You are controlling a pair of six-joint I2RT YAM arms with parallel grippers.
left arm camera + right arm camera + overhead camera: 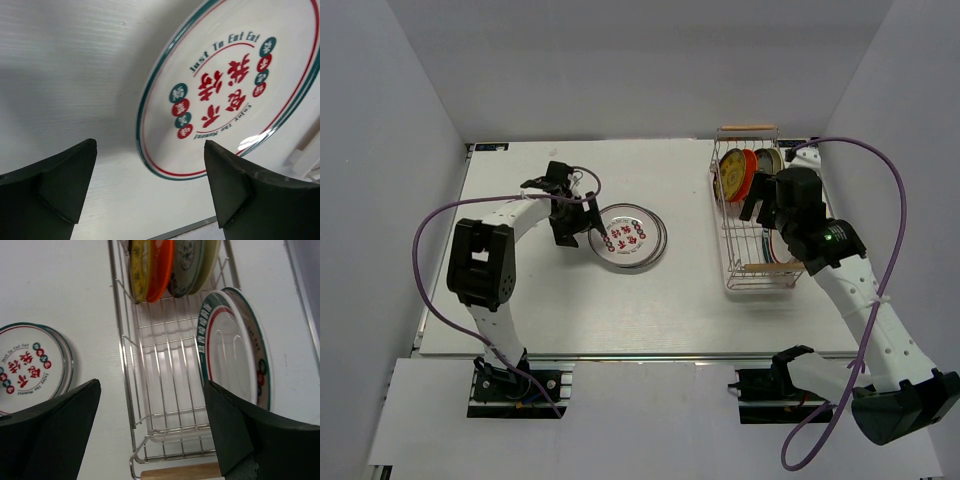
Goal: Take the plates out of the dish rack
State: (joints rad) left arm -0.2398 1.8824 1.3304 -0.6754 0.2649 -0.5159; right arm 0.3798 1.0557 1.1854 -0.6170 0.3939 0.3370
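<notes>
The leaning white plate's upper rim [779, 248] [248, 359] is below my right gripper and to its right in the wrist view, so my right gripper needs to move that way while it turns and goes down.
A white plate with red motifs [632, 237] [235, 85] lies flat on the table, on top of another plate whose rim shows beside it. My left gripper [565, 228] [150, 190] stands open just left of it, with the plate's rim showing between the fingers. The dish rack [728, 250] [122, 365] stands at the right. At its far end a yellow plate [139, 265], an orange plate [160, 265] and a patterned plate [187, 265] stand upright. A white plate [235, 355] leans against the rack's right side. My right gripper [762, 212] [152, 430] hovers open over the rack's near half.
The rack has a wooden handle at the near end [180, 472] and another at the far end [748, 127]. White walls enclose the table on three sides. Purple cables loop from both arms.
</notes>
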